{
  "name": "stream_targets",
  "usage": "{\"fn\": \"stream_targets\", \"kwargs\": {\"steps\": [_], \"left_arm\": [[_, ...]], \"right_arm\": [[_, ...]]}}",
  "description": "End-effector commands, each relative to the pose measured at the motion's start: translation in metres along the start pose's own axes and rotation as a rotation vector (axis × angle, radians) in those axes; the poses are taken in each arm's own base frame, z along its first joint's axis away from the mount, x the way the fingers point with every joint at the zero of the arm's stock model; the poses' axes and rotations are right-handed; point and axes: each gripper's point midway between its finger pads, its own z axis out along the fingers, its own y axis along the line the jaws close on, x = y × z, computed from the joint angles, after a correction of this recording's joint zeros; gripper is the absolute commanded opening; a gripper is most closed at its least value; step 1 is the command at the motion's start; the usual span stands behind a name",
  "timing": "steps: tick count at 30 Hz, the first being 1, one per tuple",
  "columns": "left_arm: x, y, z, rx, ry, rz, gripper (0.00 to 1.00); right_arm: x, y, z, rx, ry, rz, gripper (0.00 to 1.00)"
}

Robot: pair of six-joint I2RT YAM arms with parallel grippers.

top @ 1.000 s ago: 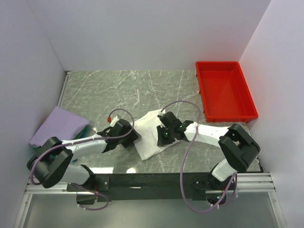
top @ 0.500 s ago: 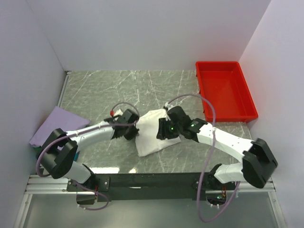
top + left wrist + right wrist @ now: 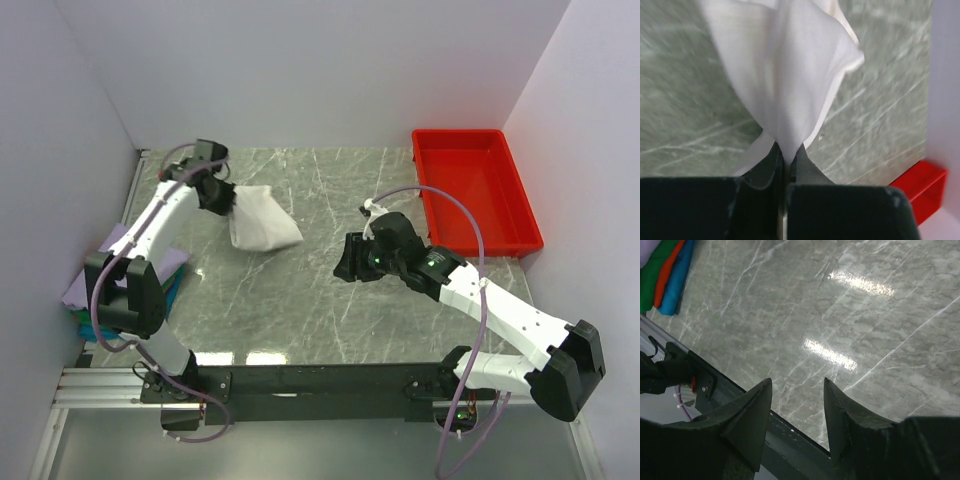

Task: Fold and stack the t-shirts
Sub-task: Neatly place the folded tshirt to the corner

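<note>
The left gripper goes to the left in the top view and back next, over the lavender-topped stack, to release the white t-shirt where folded ones lie.
The white t-shirt hangs bunched from my left gripper at the far left of the table, its lower part trailing toward the middle. In the left wrist view the left gripper is shut on a pinched fold of the white t-shirt. A stack of folded t-shirts lies at the left edge, lavender on top with green and blue edges below, partly hidden by the left arm. My right gripper hovers open over bare marble right of centre, and in its own view the right gripper holds nothing.
A red plastic tray stands at the back right, and its corner shows in the left wrist view. The green, orange and blue edges of the folded stack show at the top left of the right wrist view. The table's dark front rail runs below the right fingers.
My left gripper closed on the white t-shirt and carried it from the front centre to the far left. My right gripper let go, opened and rose.
</note>
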Motion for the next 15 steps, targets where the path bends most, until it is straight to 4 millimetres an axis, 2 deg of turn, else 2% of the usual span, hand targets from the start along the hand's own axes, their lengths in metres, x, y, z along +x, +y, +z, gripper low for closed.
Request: {"fn": "stream_targets", "kwargs": {"steps": [1, 5, 7, 8, 15], "left_arm": [[-0.043, 0.0, -0.019, -0.045, -0.075, -0.052, 0.01], [-0.088, 0.007, -0.022, -0.051, -0.12, -0.114, 0.01], [-0.104, 0.009, -0.025, -0.049, -0.129, -0.105, 0.01], [-0.117, 0.017, -0.025, -0.069, -0.138, -0.122, 0.01], [-0.16, 0.039, -0.03, -0.087, -0.138, -0.071, 0.01]], "right_arm": [[-0.011, 0.008, -0.011, -0.025, -0.037, 0.007, 0.53], [-0.009, 0.009, -0.01, -0.035, -0.032, 0.01, 0.53], [-0.009, 0.01, -0.009, -0.04, -0.032, 0.007, 0.53], [-0.009, 0.01, -0.009, -0.041, -0.03, 0.009, 0.53], [-0.009, 0.012, -0.005, -0.055, -0.028, 0.015, 0.53]]}}
